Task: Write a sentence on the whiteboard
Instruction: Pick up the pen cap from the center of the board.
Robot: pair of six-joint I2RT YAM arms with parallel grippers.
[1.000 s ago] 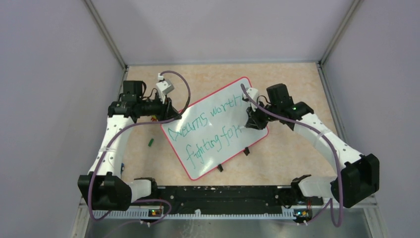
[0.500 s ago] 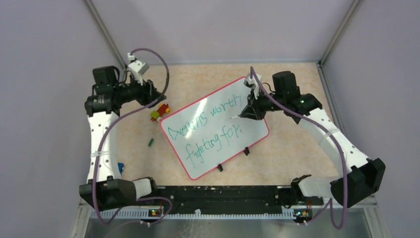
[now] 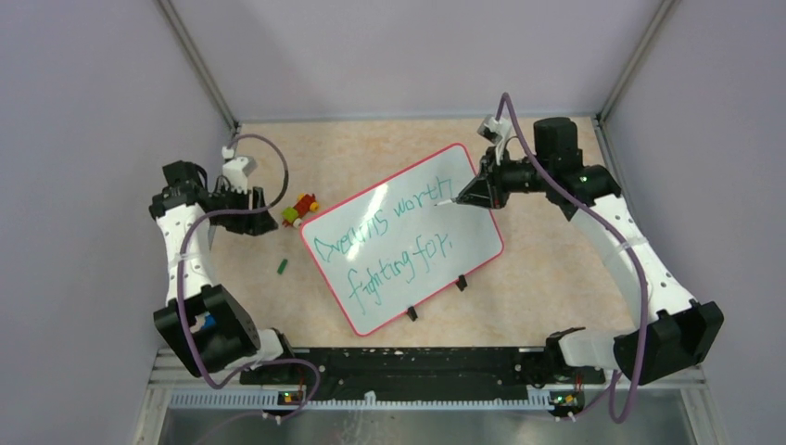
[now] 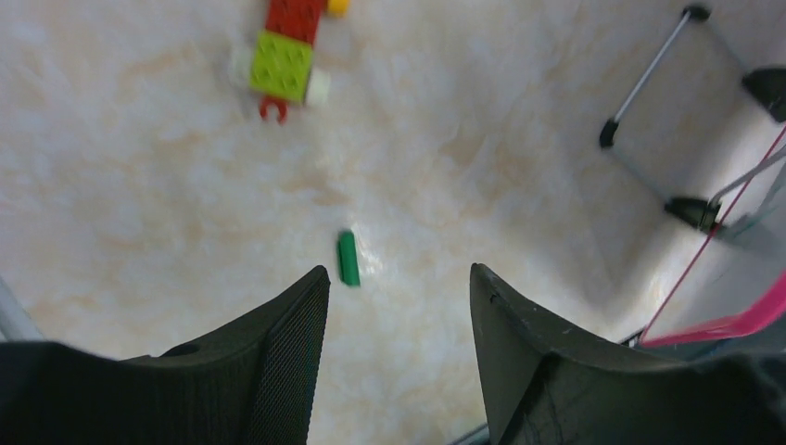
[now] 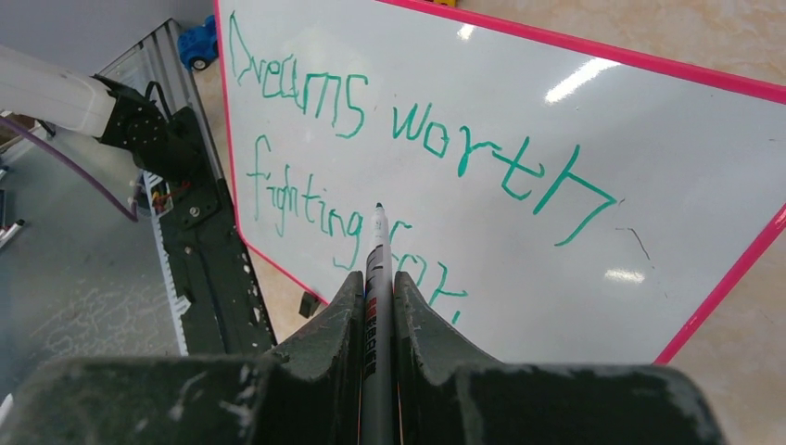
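The sentence (image 3: 385, 241) is complete and the marker's tip is still bare. Next I need to move my left gripper down and back and close it on the green marker cap's near end (image 3: 281, 270).
The whiteboard (image 3: 422, 273) with a red rim lies tilted in the middle of the table and also shows in the right wrist view (image 5: 649, 158). The sentence (image 3: 385, 241) in green reads "Dreams worth fighting for." in two lines; it also shows in the right wrist view (image 5: 315, 97). My right gripper (image 3: 482, 190) is shut on a white marker (image 5: 375, 269), its tip held above the board's far right part. My left gripper (image 3: 250, 199) is open and empty, left of the board, above the bare table.
A small green marker cap (image 3: 282, 266) lies left of the board, also in the left wrist view (image 4: 348, 258). A toy of red, green and yellow bricks (image 3: 298, 209) lies by the board's far left corner. The board's black feet (image 3: 412, 313) stick out at its near edge.
My left arm has drawn back to the left, away from the board. My right gripper has lifted the marker off the board and moved up and to the right.
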